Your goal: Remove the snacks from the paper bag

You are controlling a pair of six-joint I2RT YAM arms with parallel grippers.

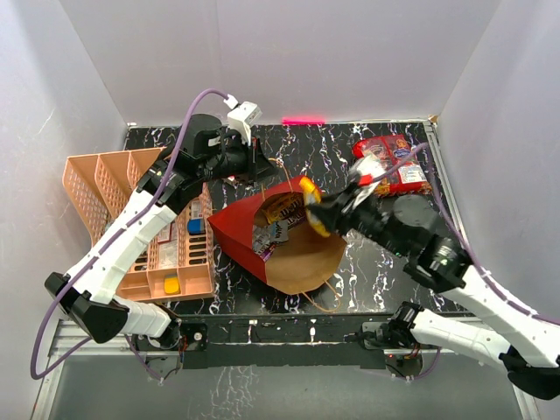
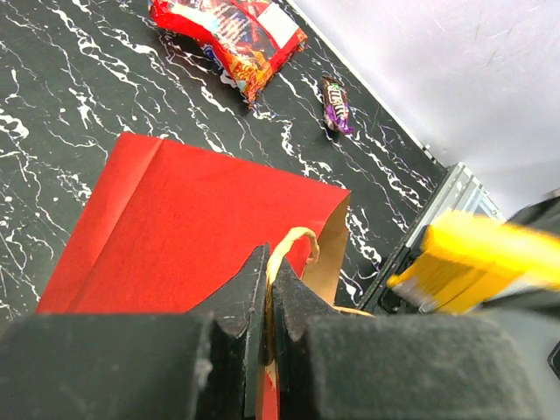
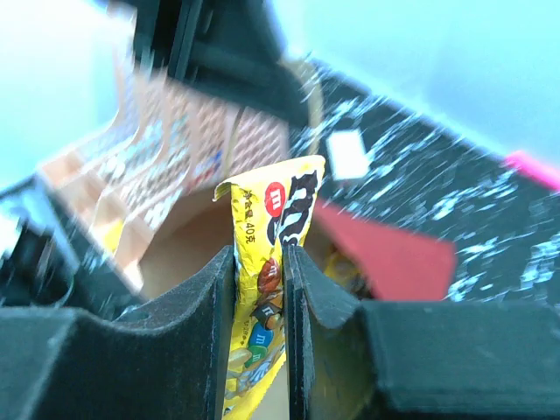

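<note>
I will next swing my right gripper down beside the purple bar to let go of the packet, because the bare tabletop there is below my gripper, to its right in the top view.
The red paper bag (image 1: 254, 227) lies on its side, its brown mouth facing the near edge, with more snack packets (image 1: 282, 210) inside. My left gripper (image 1: 259, 171) is shut on the bag's cord handle (image 2: 293, 238) at the upper rim; the red side (image 2: 184, 219) shows below it. My right gripper (image 1: 317, 213) is shut on a yellow candy packet (image 3: 267, 289), held above the bag's mouth; it also shows in the top view (image 1: 313, 206) and the left wrist view (image 2: 477, 258). A red snack bag (image 1: 392, 163) lies at the back right.
A peach slotted tray (image 1: 105, 188) with small blue and yellow blocks stands at the left. A small purple bar (image 2: 337, 103) lies near the red snack bag (image 2: 229, 31) by the table's right edge. White walls enclose the table.
</note>
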